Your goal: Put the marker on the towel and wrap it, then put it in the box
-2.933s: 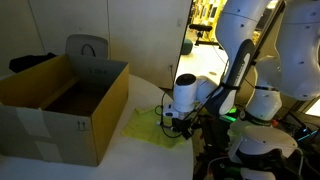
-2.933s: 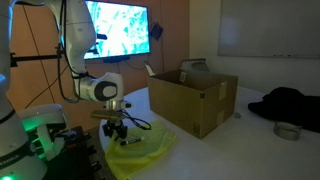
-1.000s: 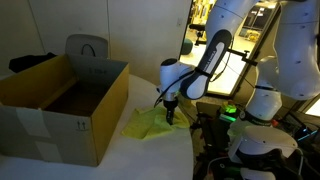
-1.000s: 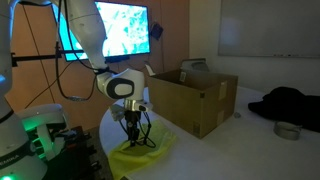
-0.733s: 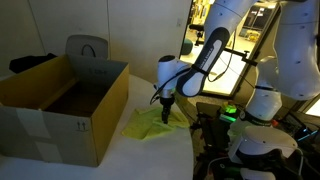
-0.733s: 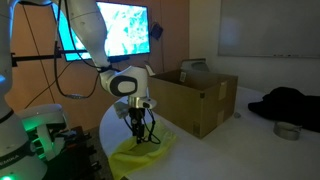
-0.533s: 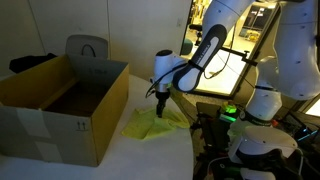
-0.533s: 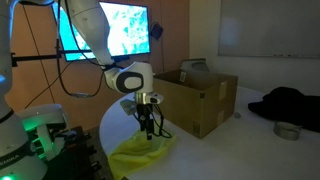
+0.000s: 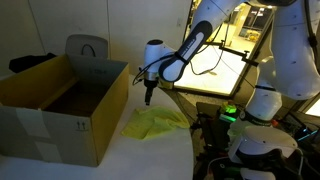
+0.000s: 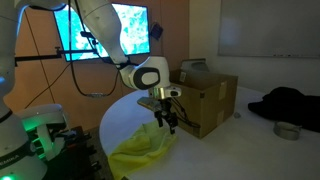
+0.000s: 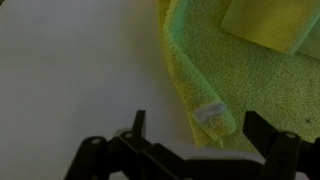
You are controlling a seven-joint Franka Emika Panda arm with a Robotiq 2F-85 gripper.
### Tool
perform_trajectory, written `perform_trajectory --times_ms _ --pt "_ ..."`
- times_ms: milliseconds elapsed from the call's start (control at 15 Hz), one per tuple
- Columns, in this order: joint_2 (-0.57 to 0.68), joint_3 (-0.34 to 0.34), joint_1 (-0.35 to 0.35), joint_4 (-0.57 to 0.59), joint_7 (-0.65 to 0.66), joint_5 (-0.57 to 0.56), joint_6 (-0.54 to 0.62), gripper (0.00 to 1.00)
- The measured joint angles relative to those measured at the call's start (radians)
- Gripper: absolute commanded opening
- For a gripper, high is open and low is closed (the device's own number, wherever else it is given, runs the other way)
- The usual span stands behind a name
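Observation:
I should lower my gripper next onto the towel's rolled edge with the white label (image 11: 212, 112), and then I should close it there.
The yellow-green towel (image 9: 155, 123) lies crumpled and folded on the white table (image 9: 150, 160), also seen in an exterior view (image 10: 140, 150). In the wrist view a rolled edge of the towel (image 11: 250, 70) with a white label (image 11: 212, 112) sits below my gripper (image 11: 197, 125). The marker is hidden; I cannot tell if it lies inside the fold. My gripper (image 9: 148, 98) hangs open and empty above the towel's box-side edge, its fingers (image 11: 138, 125) spread wide. The open cardboard box (image 9: 60, 100) stands beside it, appearing too in an exterior view (image 10: 205, 95).
A grey chair (image 9: 88, 48) stands behind the box. A black cloth (image 10: 290, 100) and a small round tin (image 10: 288, 130) lie on the far table. The robot base with a green light (image 10: 40, 125) stands by the table edge.
The gripper has opened, let go of the towel and risen from it, moving toward the box. The towel now lies still on the table.

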Motion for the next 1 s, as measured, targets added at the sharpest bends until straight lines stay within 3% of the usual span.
perform_trajectory --times_ms 400,933,1000 --pt "0.125 0.053 -0.076 0.103 -0.16 0.014 0.003 1.0" --pt "0.232 0.102 -0.138 0.161 -0.251 0.033 0.0 1.0" --pt "0.243 0.106 -0.143 0.171 -0.258 0.034 -0.003 0.92"
